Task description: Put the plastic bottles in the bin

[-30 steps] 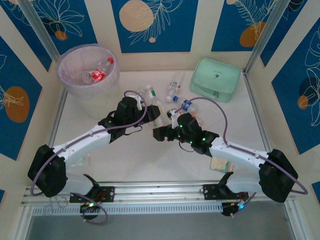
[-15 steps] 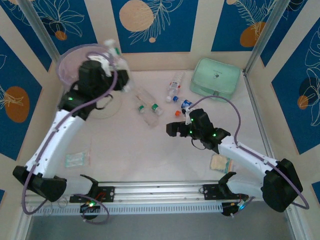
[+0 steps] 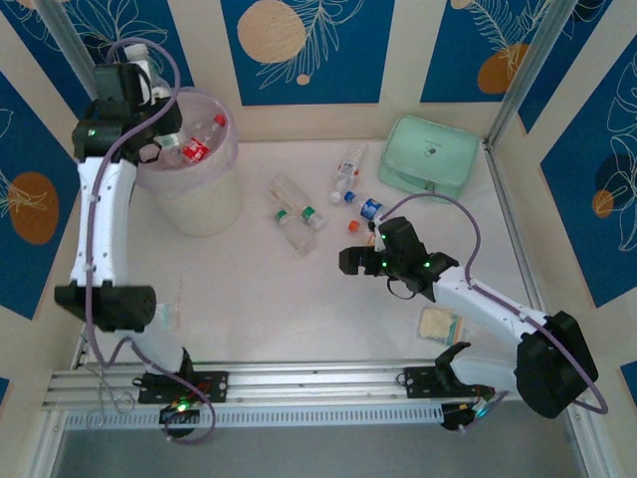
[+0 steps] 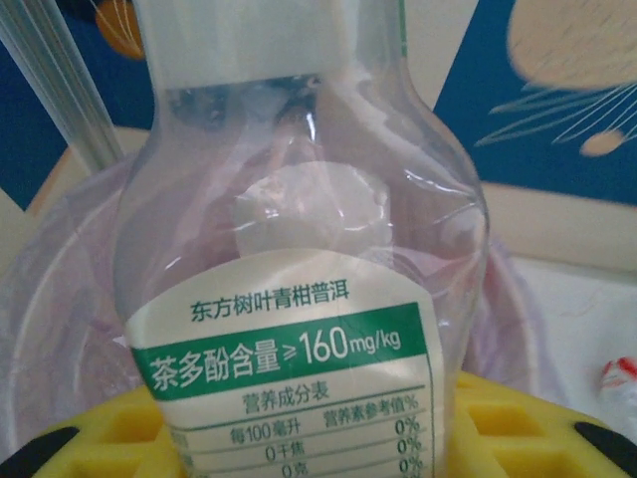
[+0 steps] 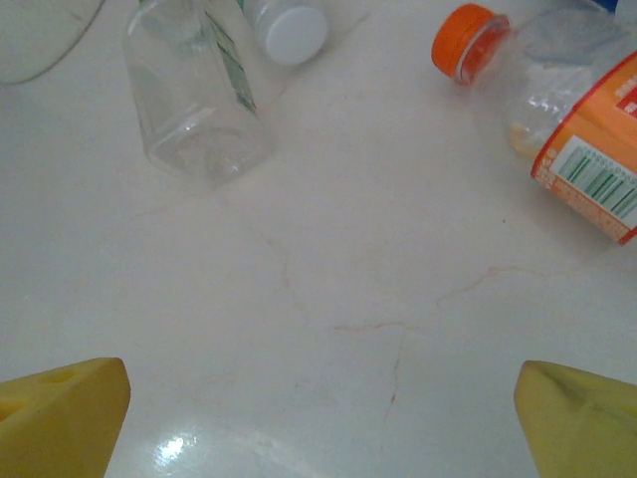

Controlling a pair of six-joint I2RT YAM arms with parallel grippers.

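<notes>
My left gripper swings the clear bottle over the bin's opening (image 3: 191,134) (image 4: 85,309) next, then tilts down and releases the bottle.
My left gripper (image 3: 145,88) is raised at the far-left rim of the bin (image 3: 221,164), shut on a clear plastic bottle (image 4: 299,189) with a white and green label, which stands between the yellow fingers (image 4: 523,418). The pale lilac bin (image 4: 55,299) lies just beyond it and holds a red-labelled bottle (image 3: 195,150). Several bottles lie on the table: two side by side (image 3: 295,209), one farther back (image 3: 347,164), a blue-capped one (image 3: 369,207). My right gripper (image 3: 348,261) is open low over bare table, short of a clear bottle (image 5: 194,100) and an orange-capped bottle (image 5: 572,119).
A mint-green zip case (image 3: 430,157) sits at the back right. A beige packet (image 3: 438,324) lies near the right arm's base and another flat packet (image 3: 159,317) near the left arm's base. Patterned walls close in the table at the back and sides.
The left arm has swung from the table's middle up and left to the bin's far rim, carrying the bottle. The right gripper has drawn back slightly to the right and stayed open.
</notes>
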